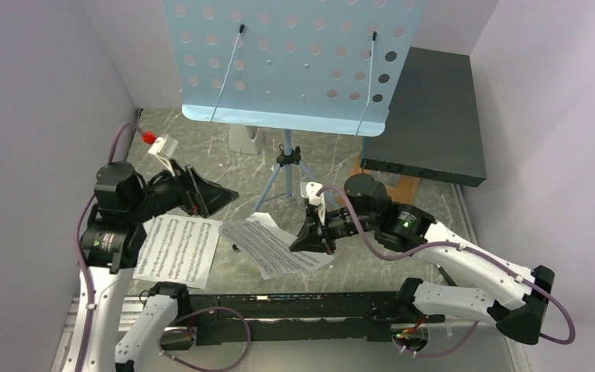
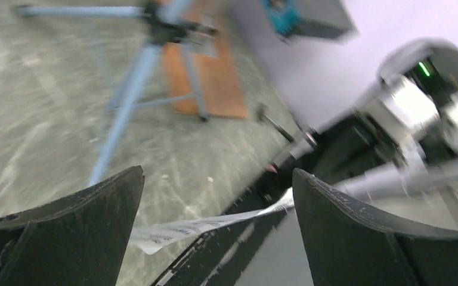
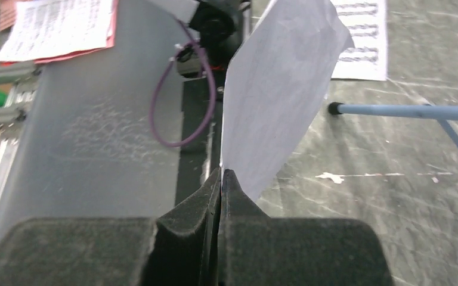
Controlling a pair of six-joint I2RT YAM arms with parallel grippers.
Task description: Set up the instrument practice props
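Observation:
The loose edge of the raised page [image 1: 240, 222] [image 2: 176, 232] is back from the open fingers of my left gripper, so I will next move the gripper back and onto that edge to close there.
The light blue perforated music stand [image 1: 294, 62] stands at the back on its tripod legs [image 1: 277, 186]. A small grey-white metronome [image 1: 244, 139] sits behind the stand. One sheet-music page [image 1: 178, 249] lies flat at the near left. My right gripper [image 1: 310, 232] is shut on the edge of a second page [image 1: 275, 246] and holds it raised off the table; the wrist view shows the jaws [image 3: 222, 173] pinching that page [image 3: 280, 89]. My left gripper [image 1: 209, 198] is open and empty above the table, left of the tripod. Its wrist view [image 2: 217, 171] shows the held page [image 2: 203, 226] edge-on.
A big dark box [image 1: 430, 116] is raised well above a wooden board [image 1: 403, 184] at the back right. Purple walls close in both sides. The arms' black base rail [image 1: 294, 306] runs along the near edge. A tripod leg [image 3: 405, 111] lies across the table near the right gripper.

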